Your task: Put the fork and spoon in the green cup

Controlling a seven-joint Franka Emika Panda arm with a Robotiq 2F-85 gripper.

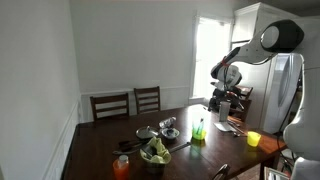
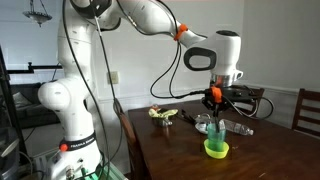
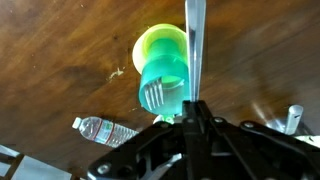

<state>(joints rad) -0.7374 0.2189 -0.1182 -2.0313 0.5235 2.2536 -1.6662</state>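
I need to tilt my gripper next and move it down over the cup's opening (image 3: 168, 99) to let go of the spoon's handle, because the spoon still hangs above the green cup (image 3: 160, 62) that holds the fork.
The green cup (image 3: 160, 62) stands in a yellow-green bowl on the dark wooden table, also seen in both exterior views (image 1: 199, 131) (image 2: 216, 149). The fork (image 3: 154, 95) is inside it, tines showing at the open top. My gripper (image 3: 192, 106) is shut on a thin silvery utensil, the spoon (image 3: 193, 45), which points away from the jaws beside the cup's rim. In an exterior view my gripper (image 2: 212, 100) hangs straight above the cup with the spoon (image 2: 214, 125) pointing down at it. The spoon's bowl end is too small to make out.
A clear plastic water bottle (image 3: 105, 129) lies on the table near the cup. A yellow cup (image 1: 253, 139), an orange cup (image 1: 121, 167) and a metal pot with a light green cloth in it stand on the table. Two chairs (image 1: 130, 103) stand at the far side.
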